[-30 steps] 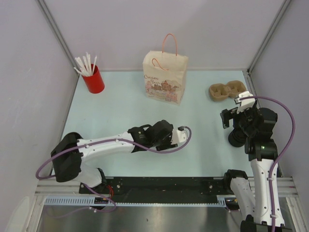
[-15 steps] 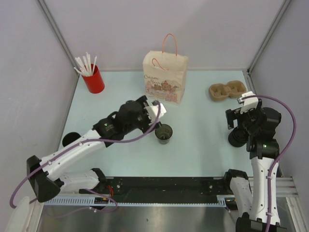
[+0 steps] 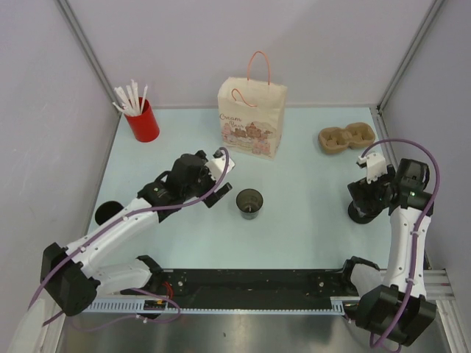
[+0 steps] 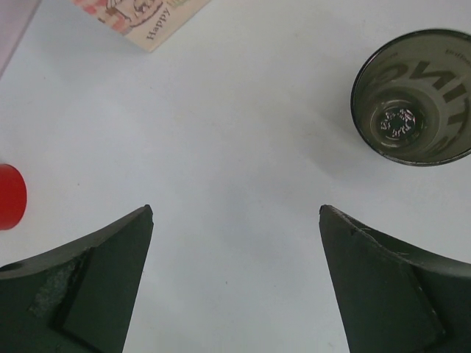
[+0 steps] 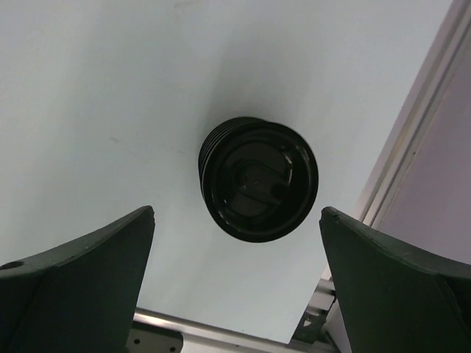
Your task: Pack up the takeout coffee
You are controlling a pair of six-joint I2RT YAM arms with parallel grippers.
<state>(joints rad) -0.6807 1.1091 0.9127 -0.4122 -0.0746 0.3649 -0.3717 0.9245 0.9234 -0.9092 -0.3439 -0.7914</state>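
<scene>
My right gripper moves down astride that edge of the lid's rim point(image 3: 349, 210) point(image 5: 207, 187) next. The black lid lies below, with bare table along its side away from the wall.
The takeout coffee point(image 3: 249, 202), a small smoky-grey cup, stands upright and uncovered on the table, in front of the paper bag point(image 3: 252, 118). In the left wrist view the cup point(image 4: 412, 95) sits up and to the right, outside the jaws. My left gripper point(image 3: 223, 184) point(image 4: 235, 209) is open a short way left of the cup, with only bare table between its fingers. My right gripper point(image 3: 368, 190) point(image 5: 235, 209) hangs open above the squat black round piece point(image 3: 358, 215) point(image 5: 257, 180) at the right edge, not touching it.
A red cup of white straws point(image 3: 142, 120) stands at the back left. A brown cardboard cup carrier point(image 3: 347, 137) lies at the back right. The bag's printed corner point(image 4: 140, 18) shows in the left wrist view. A metal frame rail point(image 5: 412, 147) runs beside the black piece.
My left gripper opened, let go of the cup and drew back to the left; the cup now stands alone. My right arm shifted slightly right over the black piece.
</scene>
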